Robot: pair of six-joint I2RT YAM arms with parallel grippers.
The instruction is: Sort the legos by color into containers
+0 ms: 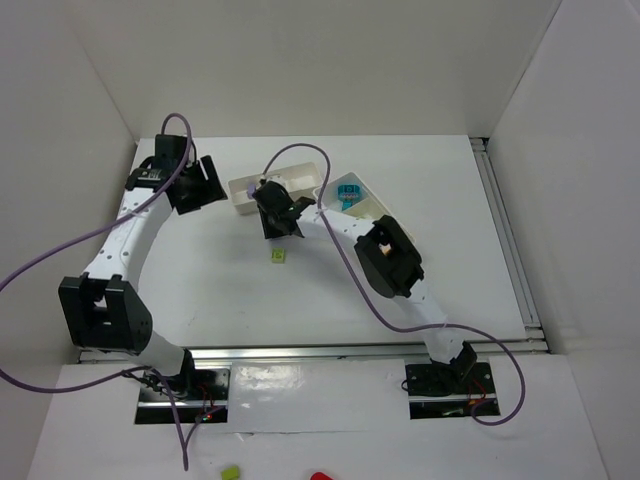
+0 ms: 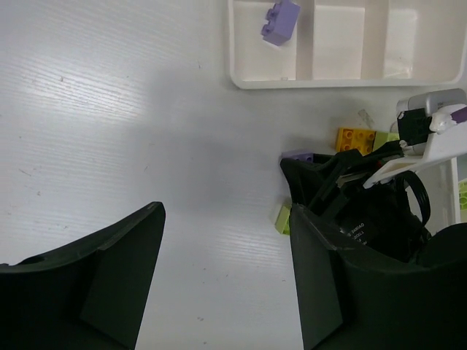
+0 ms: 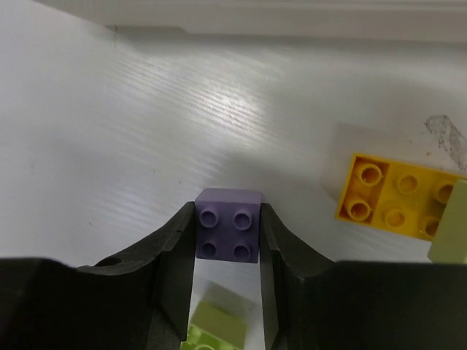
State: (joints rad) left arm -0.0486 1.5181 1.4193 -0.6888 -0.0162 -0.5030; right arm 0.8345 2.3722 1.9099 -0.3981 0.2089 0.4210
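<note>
The robot's right gripper should lift and move outward over the tray's end section (image 1: 244, 196) to release the purple lego, because another purple lego is in that section.
My right gripper (image 3: 228, 219) is shut on a pale purple lego (image 3: 228, 237), studs facing the camera, low over the table; I cannot tell if it touches. It shows in the top view (image 1: 280, 222) in front of the left white tray (image 1: 245, 190). An orange-yellow lego (image 3: 398, 197) lies to its right, and a lime lego (image 3: 215, 324) lies under the jaws. My left gripper (image 2: 226, 219) is open and empty over bare table, left of the right gripper (image 2: 350, 211). Another purple lego (image 2: 279, 20) lies in the tray's end compartment (image 2: 241, 44). A teal lego (image 1: 347, 193) sits in the second tray (image 1: 375, 205).
A lime lego (image 1: 278, 255) lies on the table in front of the right gripper. A silver rail (image 1: 510, 240) runs along the right side and the near edge. White walls close in the table on the left, back and right.
</note>
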